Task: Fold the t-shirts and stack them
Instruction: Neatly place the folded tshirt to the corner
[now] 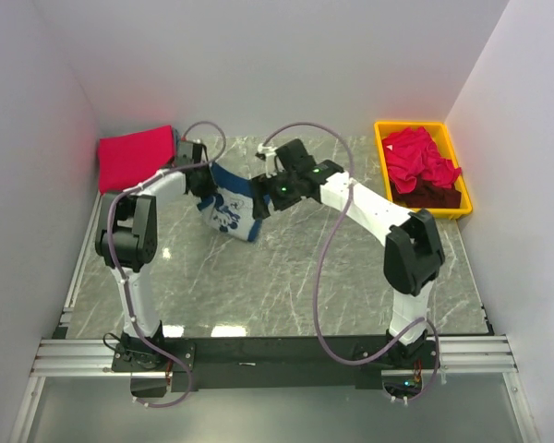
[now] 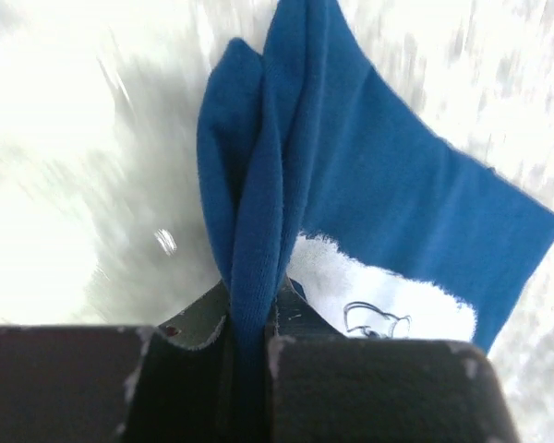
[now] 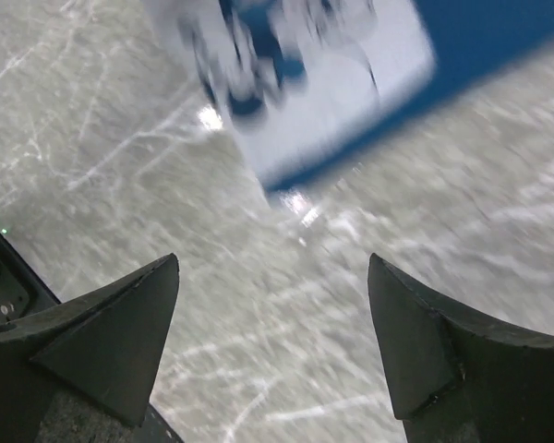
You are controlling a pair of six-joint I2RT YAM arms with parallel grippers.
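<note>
I will lift my left gripper, swing it over the folded red-pink t-shirt (image 1: 136, 157) to its left in the top view, lower the navy t-shirt and let go of it.
The navy blue t-shirt (image 1: 229, 209), with a white print, hangs folded from my left gripper above the middle back of the table. In the left wrist view a bunched fold of this shirt (image 2: 369, 175) runs straight between the jaws, and my left gripper (image 2: 252, 309) is shut on it. In the top view the left gripper (image 1: 201, 181) is at the shirt's left end. My right gripper (image 1: 262, 199) hangs at the shirt's right edge. It is open (image 3: 272, 268), with only bare table between its fingers; the shirt's printed part (image 3: 305, 74) lies beyond the fingertips. A folded red-pink t-shirt (image 1: 136, 157) rests at the back left.
A yellow bin (image 1: 380, 138) stands at the back right, holding crumpled red-pink t-shirts (image 1: 423, 157) and a dark maroon one (image 1: 434, 196). White walls close in the left, back and right sides. Grey marbled tabletop (image 1: 258, 286) stretches toward the arm bases.
</note>
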